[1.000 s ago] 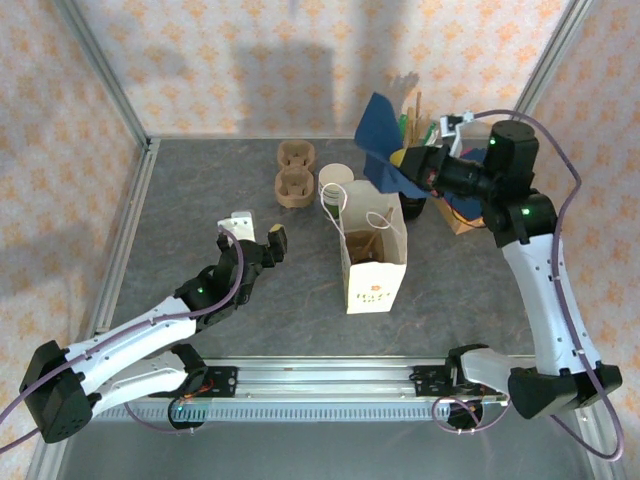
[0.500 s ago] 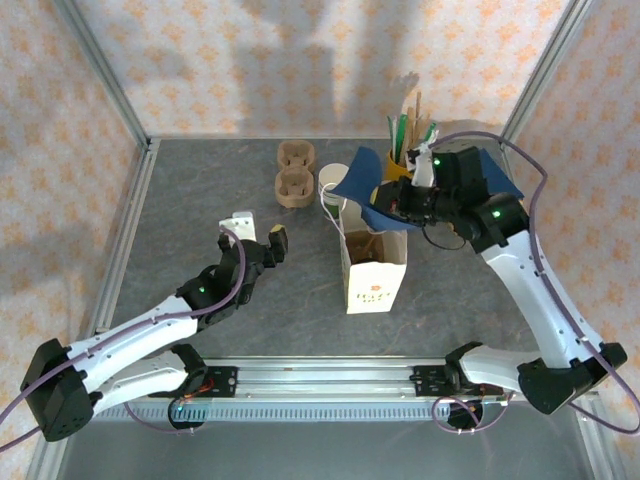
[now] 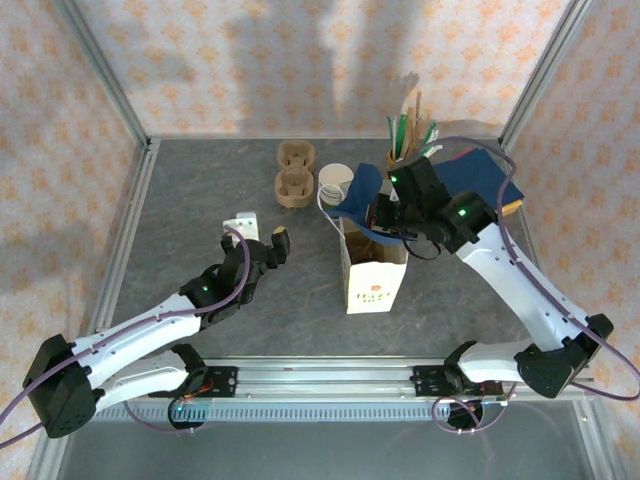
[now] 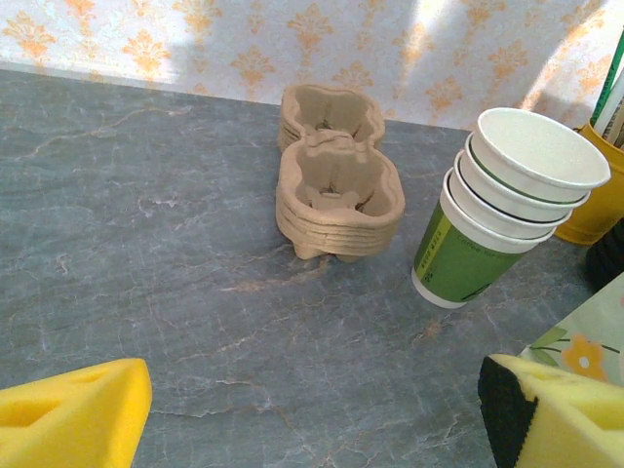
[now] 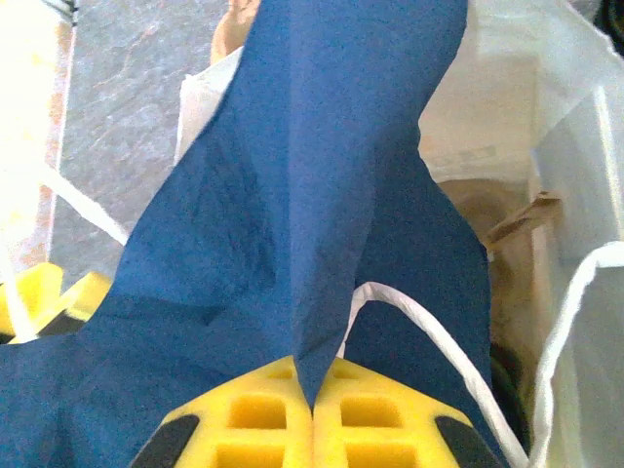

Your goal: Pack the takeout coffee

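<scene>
My right gripper moves down through the opening of the white paper bag (image 3: 375, 278) next and releases the dark blue napkin (image 3: 362, 188), since it still drapes over the bag's rim.
The takeout coffee is hidden. A white paper bag (image 3: 375, 278) stands open in the middle of the table, with a brown carrier inside it. My right gripper (image 3: 385, 215) hangs over the bag's mouth, shut on a dark blue napkin (image 3: 362, 188). In the right wrist view the napkin (image 5: 312, 195) drapes from the closed yellow pads (image 5: 253, 419) across the bag's opening and one white handle (image 5: 439, 341). To the bag's left, my left gripper (image 3: 258, 232) is high over the table. It stands open (image 4: 317, 414), with bare table between its fingers (image 4: 78, 414).
A stack of lidless white-and-green cups (image 4: 497, 214) and a pile of brown pulp carriers (image 4: 336, 185) stand behind the bag. A yellow pot of stirrers (image 3: 405, 150) and a stack of blue napkins (image 3: 485, 180) sit at the back right. Metal frame posts border the table.
My right arm has swung left and down from the back right corner, carrying the blue napkin to just above the bag's mouth. The left arm has moved slightly to the right.
</scene>
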